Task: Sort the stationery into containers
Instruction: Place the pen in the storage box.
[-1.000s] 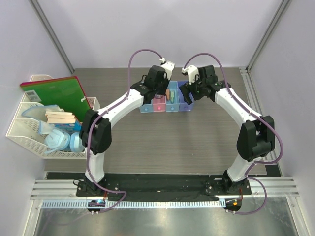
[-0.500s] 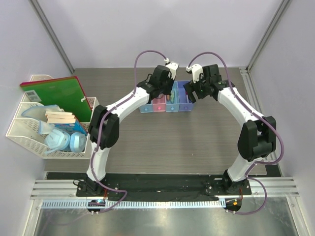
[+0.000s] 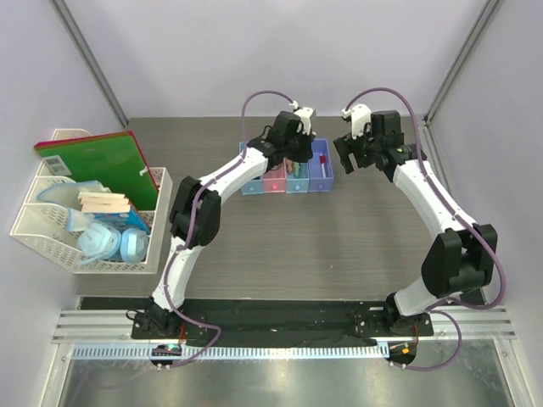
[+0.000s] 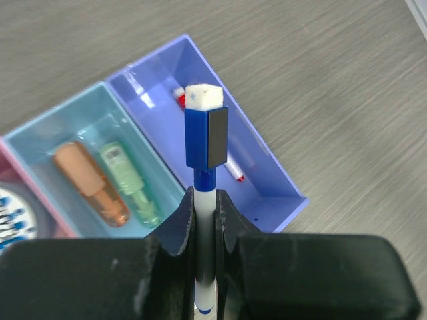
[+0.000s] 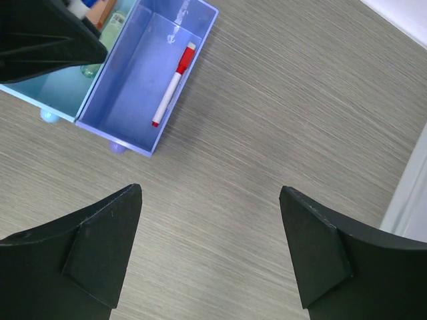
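My left gripper lowers the white marker toward the bin's bottom beside the red-capped marker already lying in the purple-blue bin and releases it next.
The containers (image 3: 287, 179) are a row of joined bins at the table's far middle. My left gripper (image 4: 205, 200) is shut on a white marker with a blue cap (image 4: 205, 143), held upright above the purple-blue bin (image 4: 283, 180). A red-capped white marker (image 5: 172, 85) lies inside that bin (image 5: 133, 80). The light blue bin (image 4: 73, 120) beside it holds an orange tube (image 4: 90, 183) and a green-white bottle (image 4: 130, 181). My right gripper (image 5: 210, 192) is open and empty over bare table, right of the bins. From above, the left gripper (image 3: 297, 141) is over the row and the right gripper (image 3: 349, 153) is beside it.
A white mesh organiser (image 3: 51, 231) stands at the left edge with a green notebook (image 3: 102, 165) and wooden sticks (image 3: 103, 202) in it. A pale rail (image 5: 407, 193) runs along the table's right side.
The left gripper has carried the blue-capped marker rightward along the row to the purple-blue bin. The right gripper has swung right, off the bins, still open.
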You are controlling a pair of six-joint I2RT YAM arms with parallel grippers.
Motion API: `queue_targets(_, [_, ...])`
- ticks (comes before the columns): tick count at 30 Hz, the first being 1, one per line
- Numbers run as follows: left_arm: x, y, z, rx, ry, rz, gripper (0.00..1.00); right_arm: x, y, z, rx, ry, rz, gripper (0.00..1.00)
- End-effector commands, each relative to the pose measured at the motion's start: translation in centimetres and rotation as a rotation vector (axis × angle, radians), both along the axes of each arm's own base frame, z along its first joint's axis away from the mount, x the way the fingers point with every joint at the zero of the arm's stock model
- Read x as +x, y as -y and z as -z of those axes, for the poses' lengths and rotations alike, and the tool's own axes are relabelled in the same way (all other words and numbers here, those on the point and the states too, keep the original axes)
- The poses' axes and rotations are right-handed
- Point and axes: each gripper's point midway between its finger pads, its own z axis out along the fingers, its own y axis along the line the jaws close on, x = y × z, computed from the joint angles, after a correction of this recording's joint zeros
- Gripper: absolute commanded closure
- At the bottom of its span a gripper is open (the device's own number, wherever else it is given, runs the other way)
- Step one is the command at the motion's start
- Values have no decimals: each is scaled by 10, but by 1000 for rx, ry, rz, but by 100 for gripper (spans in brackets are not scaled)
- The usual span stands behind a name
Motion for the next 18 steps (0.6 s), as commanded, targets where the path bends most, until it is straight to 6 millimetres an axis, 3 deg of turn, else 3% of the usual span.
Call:
queue_targets(1, [10, 20, -6, -136, -44, 13, 100, -7, 6, -28, 7, 101, 12, 11])
queue_targets(8, [26, 35, 0, -224, -79, -6, 100, -16, 7, -32, 11, 121, 6, 11])
queue_targets(13, [38, 35, -3, -240, -48, -48, 99, -18, 7, -32, 15, 125, -1, 10])
queue_targets(18, [40, 40, -4, -261, -49, -38, 72, -19, 7, -33, 14, 133, -1, 11])
